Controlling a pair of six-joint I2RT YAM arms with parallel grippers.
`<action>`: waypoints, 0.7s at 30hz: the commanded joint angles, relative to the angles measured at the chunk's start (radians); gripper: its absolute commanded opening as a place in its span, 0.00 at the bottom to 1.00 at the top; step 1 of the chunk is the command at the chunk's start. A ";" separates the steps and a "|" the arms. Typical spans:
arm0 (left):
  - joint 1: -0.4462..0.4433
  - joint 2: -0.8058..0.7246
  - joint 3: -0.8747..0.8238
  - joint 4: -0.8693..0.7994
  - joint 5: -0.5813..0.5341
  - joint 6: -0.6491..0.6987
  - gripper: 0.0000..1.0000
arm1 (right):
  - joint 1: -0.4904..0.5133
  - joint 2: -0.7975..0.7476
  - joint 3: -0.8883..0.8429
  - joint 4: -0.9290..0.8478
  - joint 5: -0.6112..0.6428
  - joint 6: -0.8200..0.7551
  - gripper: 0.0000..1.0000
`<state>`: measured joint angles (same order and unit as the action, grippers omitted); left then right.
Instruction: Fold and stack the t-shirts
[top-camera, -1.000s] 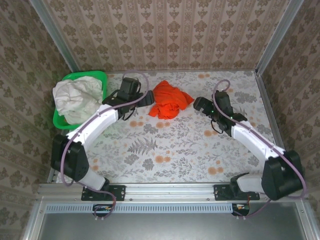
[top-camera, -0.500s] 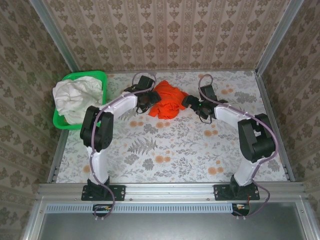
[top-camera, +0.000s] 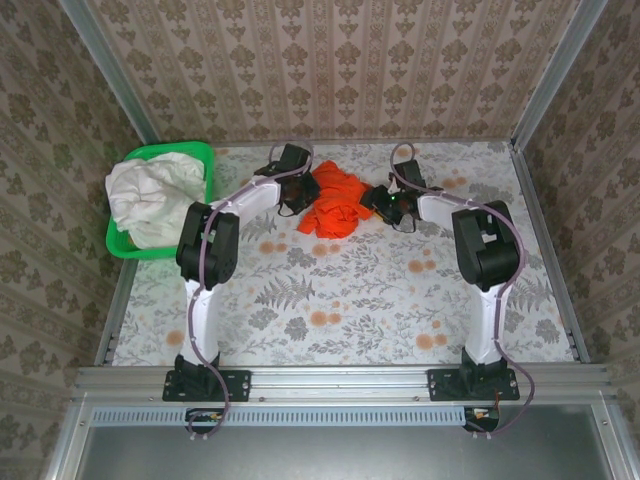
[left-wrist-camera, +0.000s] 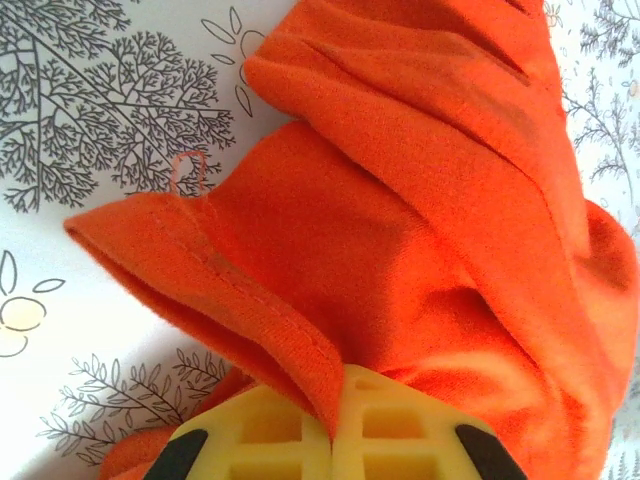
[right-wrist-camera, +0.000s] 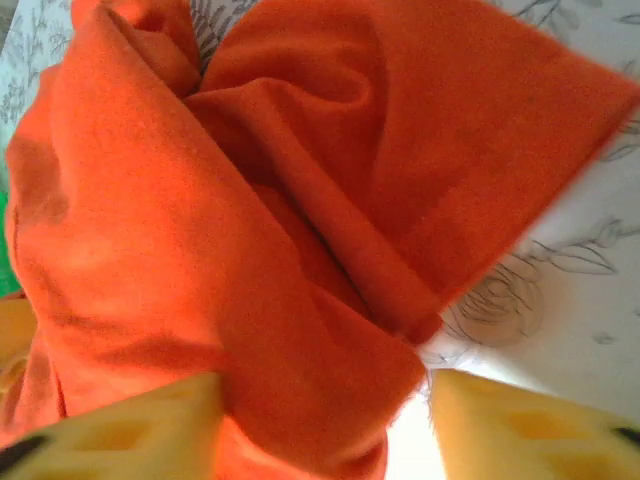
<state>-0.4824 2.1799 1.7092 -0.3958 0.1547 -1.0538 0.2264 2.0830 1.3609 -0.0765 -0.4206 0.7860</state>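
Note:
My left gripper rises with the hemmed fold high above the back of the table next and releases it, because the orange-red t-shirt (top-camera: 338, 205) lies crumpled in a heap.
The orange-red t-shirt (top-camera: 338, 205) lies crumpled at the back middle of the table. My left gripper (top-camera: 301, 194) is at its left edge and is shut on a hemmed fold of the orange-red t-shirt (left-wrist-camera: 400, 200), which runs down between the two yellow fingers (left-wrist-camera: 270, 435). My right gripper (top-camera: 376, 202) is at the shirt's right edge. It is open, with a bunched fold of the orange-red t-shirt (right-wrist-camera: 250, 250) lying between its spread yellow fingers (right-wrist-camera: 520, 425). The white t-shirt (top-camera: 150, 195) sits heaped in the green basket (top-camera: 200, 152).
The green basket stands at the table's back left, close to the left arm's elbow. The patterned wall (top-camera: 330, 70) rises just behind the shirt. The floral tabletop (top-camera: 340, 300) stretches toward the arm bases.
Both arms have stretched out toward the back and closed in on the orange-red shirt from either side. The shirt's heap has barely shifted.

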 joint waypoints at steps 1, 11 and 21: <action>0.010 -0.016 0.029 -0.022 0.010 0.023 0.00 | -0.009 0.030 0.049 0.014 -0.115 -0.028 0.25; 0.021 -0.127 0.136 -0.028 0.021 0.087 0.00 | -0.025 -0.308 0.056 -0.091 0.061 -0.100 0.00; 0.049 -0.175 0.588 -0.152 -0.056 0.262 0.00 | -0.037 -0.568 0.271 -0.204 0.184 -0.199 0.00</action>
<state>-0.4568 2.0678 2.2177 -0.4927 0.1688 -0.8803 0.2035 1.5822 1.5917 -0.2211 -0.3283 0.6411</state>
